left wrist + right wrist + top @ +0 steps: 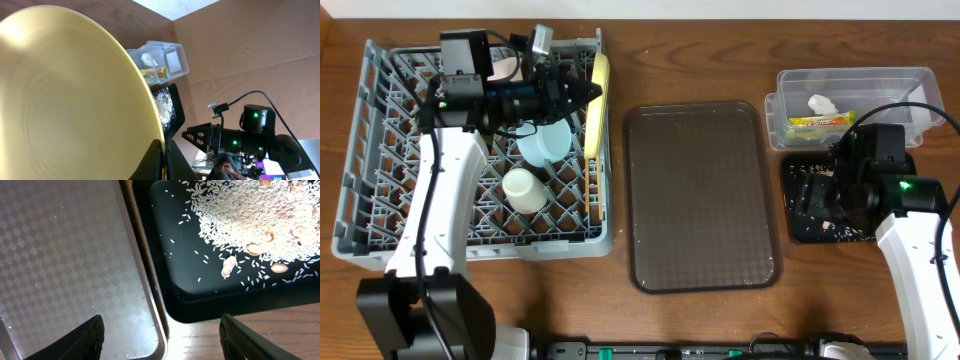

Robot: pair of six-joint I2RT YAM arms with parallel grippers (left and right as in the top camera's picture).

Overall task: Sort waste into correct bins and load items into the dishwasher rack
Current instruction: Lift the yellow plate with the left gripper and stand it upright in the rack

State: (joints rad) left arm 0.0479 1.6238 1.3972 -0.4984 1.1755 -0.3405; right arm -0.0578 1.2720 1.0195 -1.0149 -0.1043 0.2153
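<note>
Next, my left gripper lowers the upright plate on edge into the rack's side by the brown tray, which lies below the gripper, and releases the plate's rim.
My left gripper [588,93] is shut on the rim of the pale yellow plate [599,110], which stands on edge over the right side of the grey dishwasher rack [360,150]. In the left wrist view the plate [65,95] fills the left half of the frame, with the left gripper [164,161] pinching its edge. A light blue bowl [545,142] and a white cup [525,188] sit in the rack. My right gripper [162,339] is open and holds nothing, hovering over the gap between the brown tray and the black tray [180,255], which holds rice crumbs [250,215]. The clear tub [910,85] holds the wrapper [820,123] and tissue [820,102].
The large brown serving tray [700,195] lies between the rack and the black tray [800,232]. The right arm [910,230] reaches in from the lower right. Bare wood table shows along the front edge.
</note>
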